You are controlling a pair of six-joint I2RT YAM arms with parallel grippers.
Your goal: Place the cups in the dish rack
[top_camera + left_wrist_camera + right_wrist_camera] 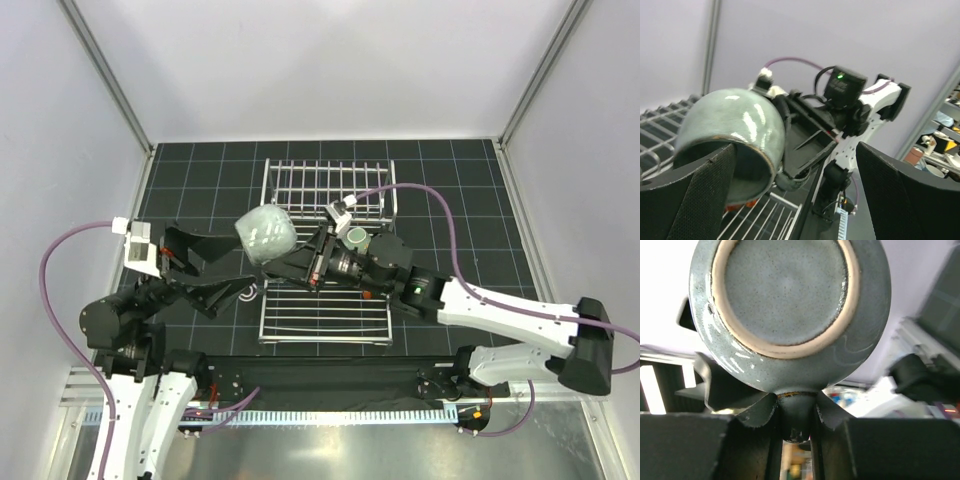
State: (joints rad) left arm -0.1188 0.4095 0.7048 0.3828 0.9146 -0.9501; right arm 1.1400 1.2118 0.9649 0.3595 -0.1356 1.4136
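Observation:
The sideways mug needs to tip so its opening faces down, so I need to turn my right gripper next. Then my right gripper should lower the mug onto the rack's flat rod base below and release it.
The pale grey-green round mug [267, 233] hangs on its side in the air above the silver wire dish rack [325, 185]. My right gripper [298, 262] is shut on its handle [796, 412], and the unglazed base [785, 295] faces the right wrist camera. In the left wrist view the mug [735, 125] has its mouth turned toward my left gripper [800, 200]. That gripper [228, 270] is open and empty, with its fingertips just short of the mug. An orange patch [737, 205] shows on the rack under the mug. The other cups are mostly hidden.
The rack's flat rod base [320, 322] lies under the right arm on the black gridded mat [450, 190]. A small mint-green round shape [357, 236] sits by the right wrist. White walls close the back and sides.

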